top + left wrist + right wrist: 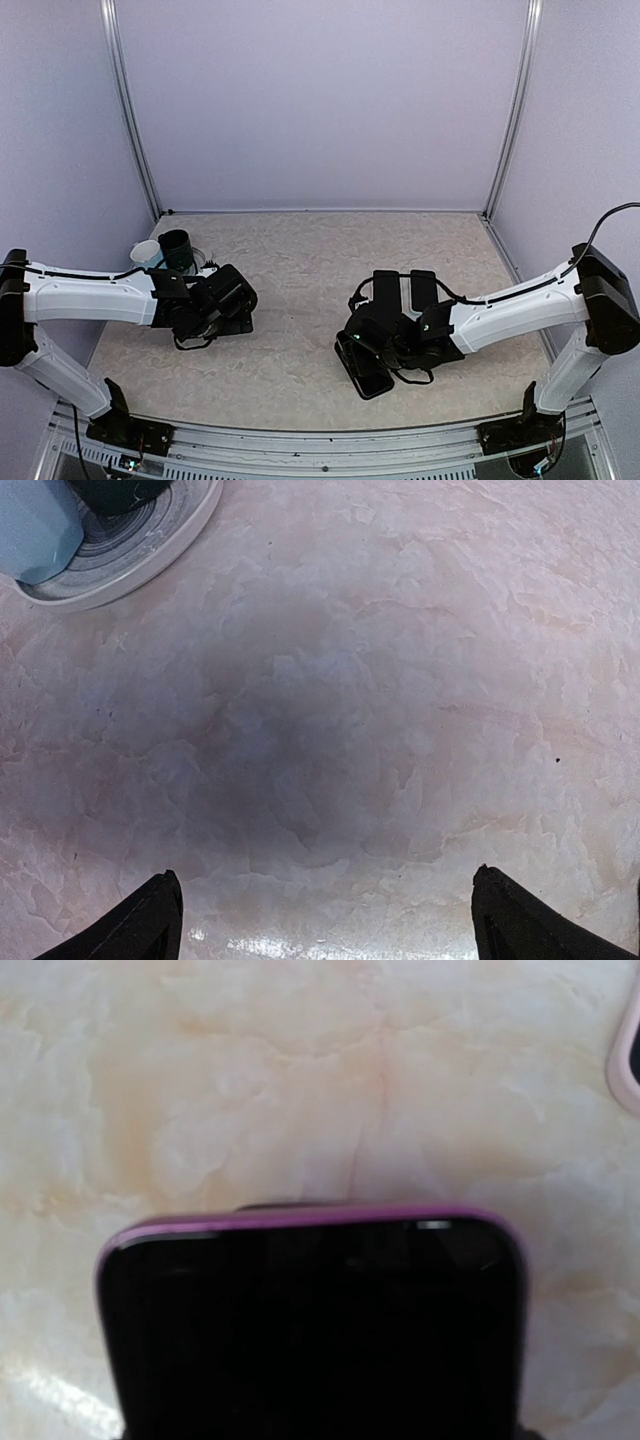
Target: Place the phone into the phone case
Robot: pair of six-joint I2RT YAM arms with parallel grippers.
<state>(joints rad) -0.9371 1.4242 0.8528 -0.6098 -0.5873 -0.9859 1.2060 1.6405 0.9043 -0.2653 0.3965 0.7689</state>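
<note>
My right gripper brings the phone down toward the tabletop next and releases it there, since the bare table lies close below my right gripper.
A black-screened phone with a purple rim (310, 1330) fills the lower half of the right wrist view, close to the camera and hiding the fingers. In the top view it (364, 378) sticks out toward the near edge from my right gripper (375, 352), which seems shut on it. Two dark flat oblong things (385, 290) (422, 287) lie side by side just behind that gripper; I cannot tell which is the case. A pale pink rim (625, 1055) shows at the right edge of the right wrist view. My left gripper (335, 930) is open and empty over bare table.
A grey plate (205, 262) at the back left holds a light blue cup (147, 254) and a dark green cup (176, 248). The plate (160, 545) and blue cup (35, 530) also show in the left wrist view. Walls enclose three sides.
</note>
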